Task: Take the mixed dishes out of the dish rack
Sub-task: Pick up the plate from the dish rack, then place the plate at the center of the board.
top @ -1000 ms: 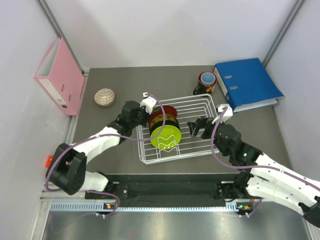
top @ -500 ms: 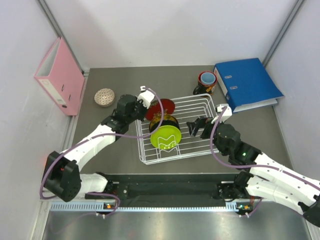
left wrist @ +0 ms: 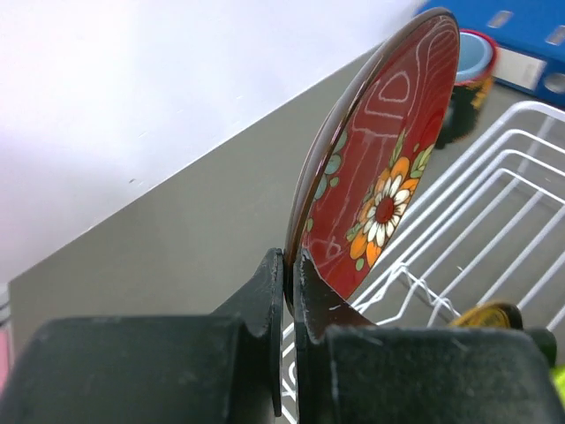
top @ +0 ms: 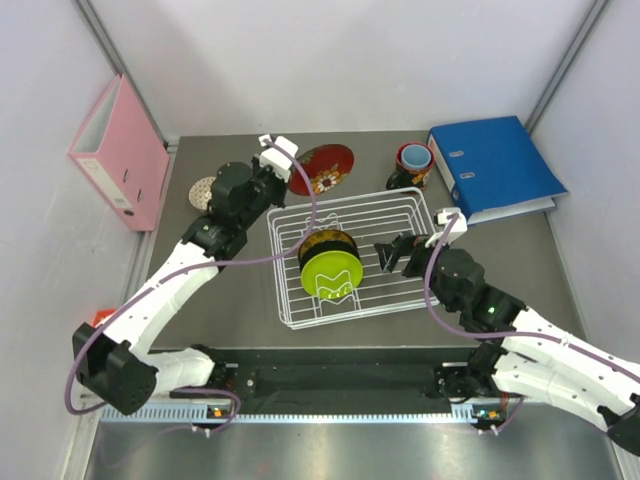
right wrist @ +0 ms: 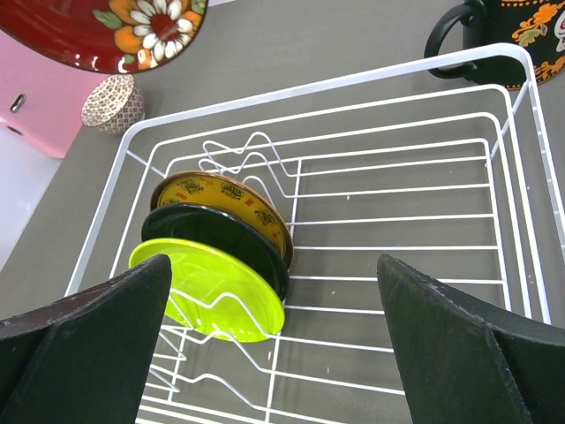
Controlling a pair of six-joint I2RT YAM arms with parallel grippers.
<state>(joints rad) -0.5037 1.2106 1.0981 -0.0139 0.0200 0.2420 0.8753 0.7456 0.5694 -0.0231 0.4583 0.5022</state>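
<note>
The red flower-patterned plate (top: 324, 168) will go flatter onto the tabletop behind the rack next, as my left gripper lowers and tilts to release it, because that part of the tabletop is clear.
My left gripper (top: 291, 172) (left wrist: 290, 265) is shut on the rim of the red flower-patterned plate (top: 324, 168) (left wrist: 388, 159) and holds it on edge above the table, just behind the white wire dish rack (top: 424, 214) (left wrist: 503, 168) (right wrist: 327, 84). The lime-green plate (top: 334, 276) (right wrist: 212, 291) and the yellow-and-black plate (top: 326, 243) (right wrist: 221, 196) stand in the rack's left dividers with a black dish between them. My right gripper (top: 395, 255) (right wrist: 274, 265) is open and empty above the rack's right half. The dark mug (top: 412, 163) (right wrist: 494, 26) stands behind the rack. The beige bowl (top: 203, 190) (right wrist: 113, 102) sits far left, partly hidden by my left arm.
A pink binder (top: 120, 150) stands at the far left edge of the table. A blue binder (top: 495, 165) lies at the far right corner, next to the mug. White walls close in the table on three sides.
My left gripper has lifted the red plate out of the rack and carried it back and to the left, behind the rack. The right arm has hardly moved.
</note>
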